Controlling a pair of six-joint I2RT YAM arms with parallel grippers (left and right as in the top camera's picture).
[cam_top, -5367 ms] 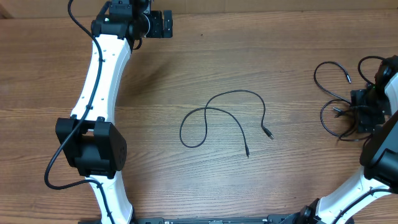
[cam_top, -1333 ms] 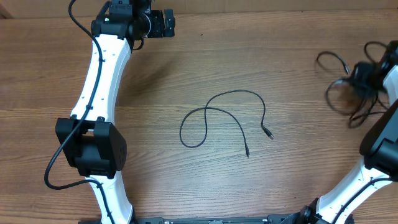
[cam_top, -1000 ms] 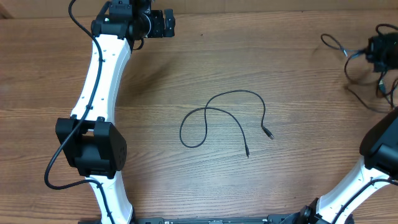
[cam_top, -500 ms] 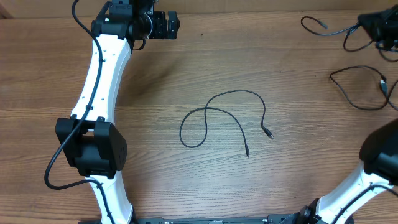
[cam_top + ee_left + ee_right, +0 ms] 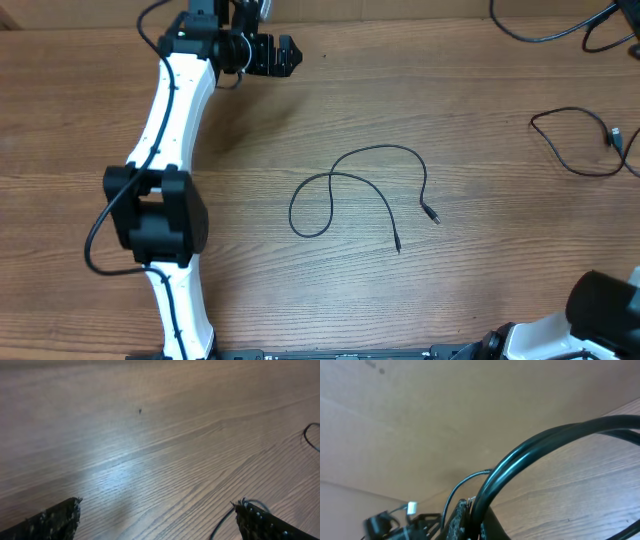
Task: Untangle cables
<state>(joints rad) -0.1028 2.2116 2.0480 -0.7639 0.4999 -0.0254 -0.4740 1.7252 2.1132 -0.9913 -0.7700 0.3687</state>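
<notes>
My right gripper draws back and down toward clear wood past the second cable next, to release the strands there.
One thin black cable lies looped in the middle of the table, both plug ends at its right. A second cable lies by the right edge. A third cable hangs at the far right corner and runs out of the overhead view. My right gripper is shut on that cable, which arcs up and to the right, doubled, in the right wrist view. My left gripper hovers open at the far left, well away from the cables. Its fingers stand wide apart with bare wood between them; a cable passes the right finger.
The wooden table fills the view. The white left arm stretches along the left side. Part of the right arm's base shows at the near right corner. A cardboard-coloured wall stands beyond the far edge.
My right gripper has carried one cable toward the far right corner and left the overhead view. Another cable has dropped free by the right edge. The left arm has swung slightly right.
</notes>
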